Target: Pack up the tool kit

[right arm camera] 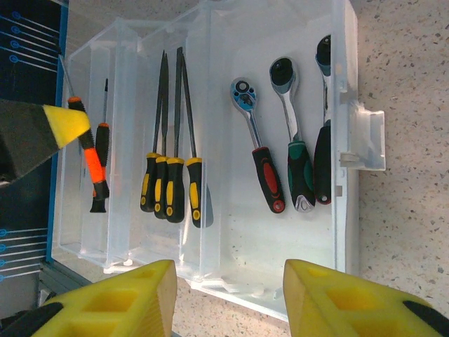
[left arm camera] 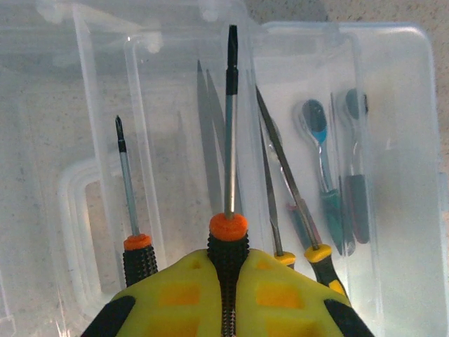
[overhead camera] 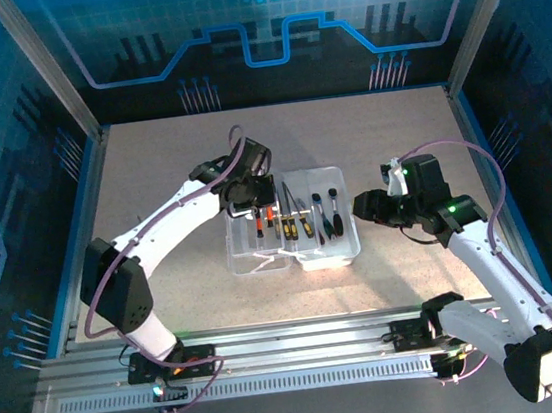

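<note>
My left gripper should move down first and then let go of the held screwdriver, to put it into the case's free strip (overhead camera: 267, 231) (left arm camera: 167, 228) beside the other screwdriver, because that strip is empty.
The tool kit's clear plastic case (overhead camera: 348, 220) lies open mid-table. My left gripper (overhead camera: 251, 201) hovers over its left half, shut on a screwdriver (left arm camera: 229, 228) with a black knurled handle and orange collar, shaft pointing away. The same screwdriver (right arm camera: 91, 158) shows beside the left gripper's yellow fingertip (right arm camera: 66, 123) in the right wrist view. A smaller black-and-orange screwdriver (left arm camera: 138, 246) lies just left of it in the case. My right gripper (overhead camera: 365, 206) is open with nothing between its fingers (right arm camera: 126, 298), at the case's right edge (right arm camera: 309, 232).
Yellow-and-black handled files (right arm camera: 172, 186) lie in the case's middle section. Three ratchet drivers with red (right arm camera: 268, 179), green (right arm camera: 300, 175) and black (right arm camera: 323, 158) grips lie in the right section. A latch tab (right arm camera: 366, 140) sticks out on the case's side. Speckled tabletop (overhead camera: 152, 181) surrounds the case.
</note>
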